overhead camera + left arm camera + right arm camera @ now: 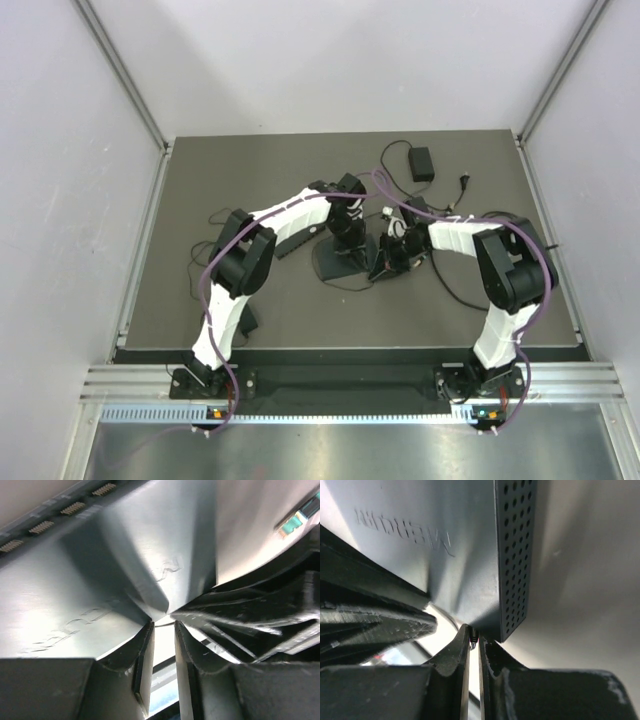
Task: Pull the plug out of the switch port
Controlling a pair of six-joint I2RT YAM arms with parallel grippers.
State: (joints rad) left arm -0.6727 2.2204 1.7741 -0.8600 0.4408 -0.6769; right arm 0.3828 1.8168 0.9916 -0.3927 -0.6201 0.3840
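Note:
My right gripper needs to pull outward and up next, to above the tabletop (438, 178) beside the black power adapter, and let go of the plug there, because my fingers are holding it at the switch's edge.
The grey metal switch (100, 580) fills the left wrist view, with a row of ports (40, 527) at its top left. My left gripper (163, 625) has its jaws narrow, the tips apart at the switch's lower edge. In the right wrist view the switch (460, 555) shows its embossed face and perforated side. My right gripper (474, 635) is shut on a small black plug (475, 639) right at the switch's lower edge. From above, both grippers, left (350, 232) and right (392, 255), meet at the dark switch (340, 262) in mid-table.
A black power adapter (421, 163) lies at the back right, its thin cable (455, 290) looping over the mat. A flat black box, partly hidden by the left arm (295, 240), lies left of the switch. The other gripper's black fingers (260, 610) crowd in close on the right.

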